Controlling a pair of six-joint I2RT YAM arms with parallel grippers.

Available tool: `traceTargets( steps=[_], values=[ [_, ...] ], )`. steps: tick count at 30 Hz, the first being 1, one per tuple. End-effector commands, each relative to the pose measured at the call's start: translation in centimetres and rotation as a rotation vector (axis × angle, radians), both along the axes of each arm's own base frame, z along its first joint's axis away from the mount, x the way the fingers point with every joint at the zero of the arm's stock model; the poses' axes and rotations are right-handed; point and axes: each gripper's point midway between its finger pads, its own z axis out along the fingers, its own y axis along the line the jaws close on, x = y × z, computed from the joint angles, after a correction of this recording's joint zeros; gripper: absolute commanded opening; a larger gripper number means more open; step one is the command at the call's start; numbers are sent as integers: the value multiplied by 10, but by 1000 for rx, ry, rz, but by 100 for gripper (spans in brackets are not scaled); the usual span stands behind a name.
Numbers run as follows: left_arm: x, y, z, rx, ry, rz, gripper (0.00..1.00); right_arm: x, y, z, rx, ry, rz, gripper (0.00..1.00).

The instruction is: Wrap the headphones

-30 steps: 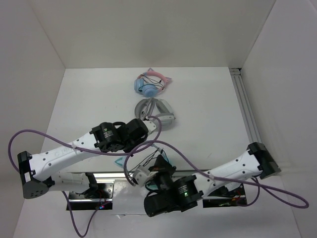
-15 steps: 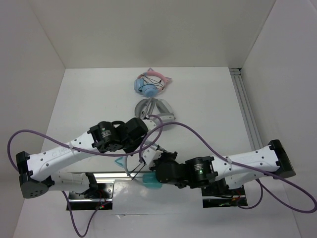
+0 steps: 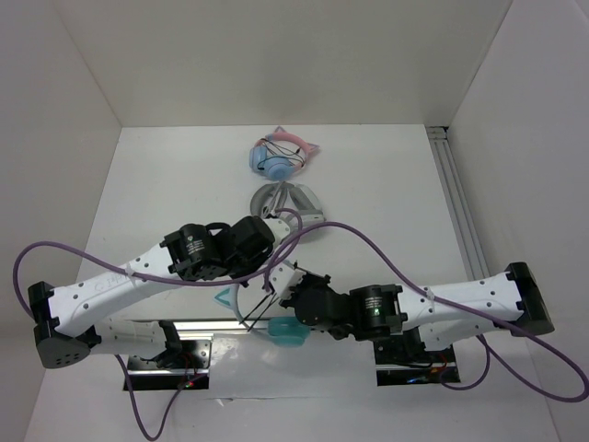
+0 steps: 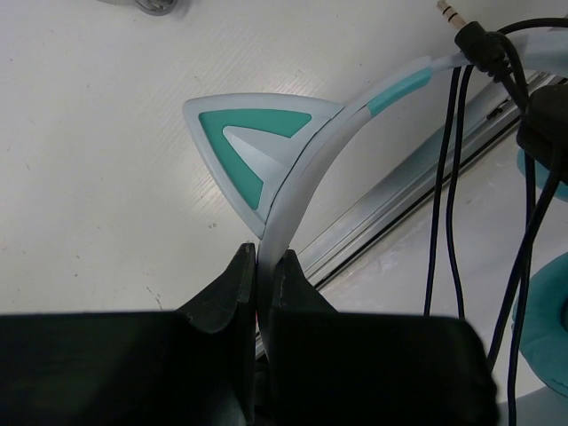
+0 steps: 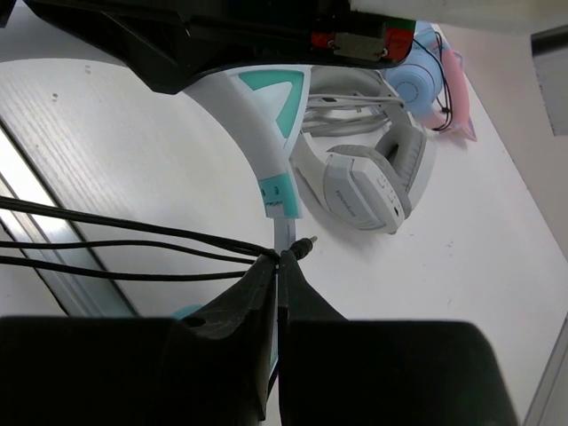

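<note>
My left gripper is holding the teal headphones and will next move outward and down to let them go on bare tabletop by the grey-white headphones (image 4: 293,53), as they hang over the table's edge.
The teal headphones hang between my arms near the table's front edge: a teal ear cup (image 3: 286,332), a cat ear (image 3: 223,297) and the white headband (image 4: 293,191). My left gripper (image 4: 264,262) is shut on the headband just below a teal-and-white cat ear (image 4: 253,142). My right gripper (image 5: 280,262) is shut on the thin black cable (image 5: 133,231) next to its jack plug (image 5: 304,245). Several strands of cable (image 4: 448,177) run beside the headband. In the top view the right gripper (image 3: 293,293) sits just right of the left gripper (image 3: 267,247).
Grey-white headphones (image 3: 287,208) lie mid-table, also in the right wrist view (image 5: 364,173). Blue-and-pink cat-ear headphones (image 3: 281,155) lie further back. A metal rail (image 3: 456,198) runs along the right wall. Purple arm cables (image 3: 368,249) loop above the table.
My right arm moved a little toward the back and turned, carrying the cable end. The teal ear cup came into view below. The left arm barely moved.
</note>
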Motion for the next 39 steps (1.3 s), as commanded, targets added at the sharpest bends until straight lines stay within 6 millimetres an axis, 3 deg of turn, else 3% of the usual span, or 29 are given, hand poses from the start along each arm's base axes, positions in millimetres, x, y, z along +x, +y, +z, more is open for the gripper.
traceTargets(
  steps=[1, 11, 18, 24, 33, 39],
  values=[
    [-8, 2, 22, -53, -12, -43, 0, 22, -14, 11, 29, -41, -112, 9],
    [2, 12, 31, 2, -44, 49, 0, 35, -27, 10, 37, -40, -198, 34],
    [3, 14, 34, 5, -52, 54, 0, 34, -29, 11, 55, -30, -194, 35],
    [7, 19, 29, 43, -63, 80, 0, 39, -40, 21, 109, -47, -265, 44],
    [15, 16, 23, 91, -73, 104, 0, 48, -77, 71, 329, -75, -460, 48],
    [27, 17, 12, 69, -44, 164, 0, 45, -87, 94, 439, -16, -493, 51]
  ],
)
